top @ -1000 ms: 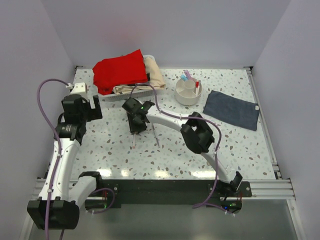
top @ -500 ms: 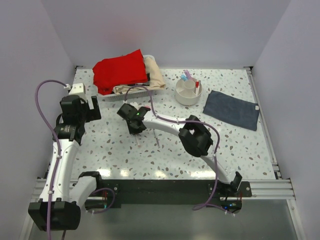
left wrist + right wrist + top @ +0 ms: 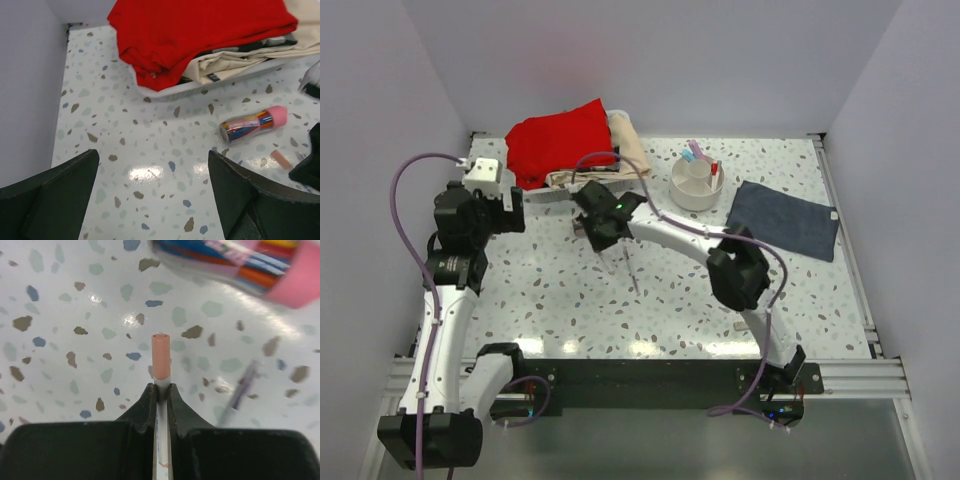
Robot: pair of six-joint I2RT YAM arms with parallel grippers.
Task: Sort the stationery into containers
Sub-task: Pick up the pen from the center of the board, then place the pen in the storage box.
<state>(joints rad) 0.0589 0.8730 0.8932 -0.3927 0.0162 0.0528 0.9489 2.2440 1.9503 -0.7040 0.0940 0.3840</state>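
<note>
My right gripper is going to lift, tilting the pen's cap upward, and carry it outward and then down into the organiser (image 3: 698, 183) beside the red marker, since markers stand there.
My right gripper (image 3: 161, 390) is shut on a thin white pen with a reddish cap (image 3: 161, 352), which sticks out ahead of the jaws just above the table. In the top view this gripper (image 3: 606, 238) hangs left of the table's middle. A pink-capped clear tube (image 3: 235, 265) full of coloured refills lies just beyond it. The same tube (image 3: 252, 124) and the held pen's reddish cap (image 3: 281, 159) show in the left wrist view. Another thin pen (image 3: 633, 275) lies loose on the table. The white round organiser (image 3: 698, 183) stands at the back right with markers in it. My left gripper (image 3: 510, 207) stands open over bare table.
A red cloth (image 3: 560, 140) and beige folded cloths (image 3: 628, 150) lie in a shallow white tray (image 3: 170, 91) at the back left. A dark blue-grey cloth (image 3: 782, 220) lies right of the organiser. White walls close in the table on three sides.
My right gripper has shut on the thin pen and moved a little toward the back right with it. The left gripper has moved slightly toward the back.
</note>
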